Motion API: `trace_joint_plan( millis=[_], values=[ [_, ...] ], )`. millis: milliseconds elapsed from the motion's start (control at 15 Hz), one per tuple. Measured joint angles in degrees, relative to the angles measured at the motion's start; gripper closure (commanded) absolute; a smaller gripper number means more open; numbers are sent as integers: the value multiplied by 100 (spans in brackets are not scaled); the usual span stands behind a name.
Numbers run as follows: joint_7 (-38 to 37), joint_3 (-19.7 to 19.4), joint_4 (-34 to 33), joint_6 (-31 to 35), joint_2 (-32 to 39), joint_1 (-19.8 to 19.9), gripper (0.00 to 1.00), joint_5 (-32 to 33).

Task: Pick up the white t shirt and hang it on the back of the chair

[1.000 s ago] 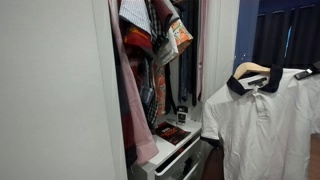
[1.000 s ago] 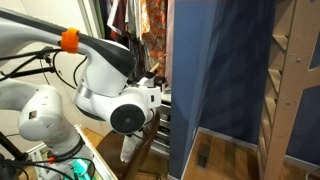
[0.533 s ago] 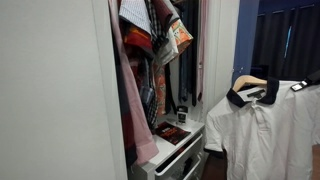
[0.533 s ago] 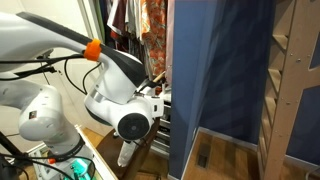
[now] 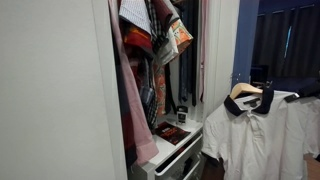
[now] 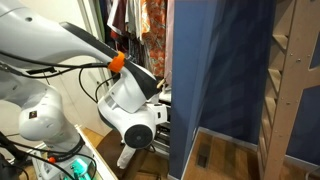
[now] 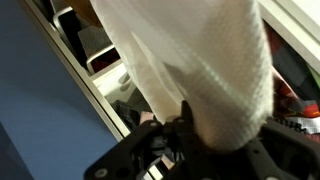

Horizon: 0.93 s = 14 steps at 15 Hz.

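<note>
The shirt still hangs in midair, so the robot's gripper next needs to go down with a turn toward the blue panel (image 7: 45,110) and let go of the fabric beside the drawer unit.
The white t shirt (image 5: 262,138), with dark collar, hangs on a light wooden hanger (image 5: 244,92) at the right of an exterior view, in the air in front of the open wardrobe. In the wrist view its white fabric (image 7: 190,50) fills the upper middle, and my gripper (image 7: 205,128) is shut on it from below with dark fingers. The gripper itself is at the shirt's shoulder in that exterior view and hidden in the other exterior view; only the white arm (image 6: 135,110) shows there. The brown chair is partly in view below the arm.
The wardrobe holds pinkish (image 5: 130,90) and patterned garments (image 5: 150,40) above a white drawer unit (image 5: 178,152). A white wardrobe door (image 5: 50,90) fills the left. A blue panel (image 6: 220,70) and a wooden frame (image 6: 290,80) stand beside the arm.
The shirt on its hanger has come lower and slightly to the left. The arm has swung to the right and down, toward the blue panel.
</note>
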State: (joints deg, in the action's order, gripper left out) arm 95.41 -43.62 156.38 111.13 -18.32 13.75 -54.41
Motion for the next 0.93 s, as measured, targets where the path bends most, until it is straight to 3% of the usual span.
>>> trace_joint_plan(
  millis=[933],
  values=[
    [2567, 1384, -419, 1494, 1274, 205, 96, -1465]
  ],
)
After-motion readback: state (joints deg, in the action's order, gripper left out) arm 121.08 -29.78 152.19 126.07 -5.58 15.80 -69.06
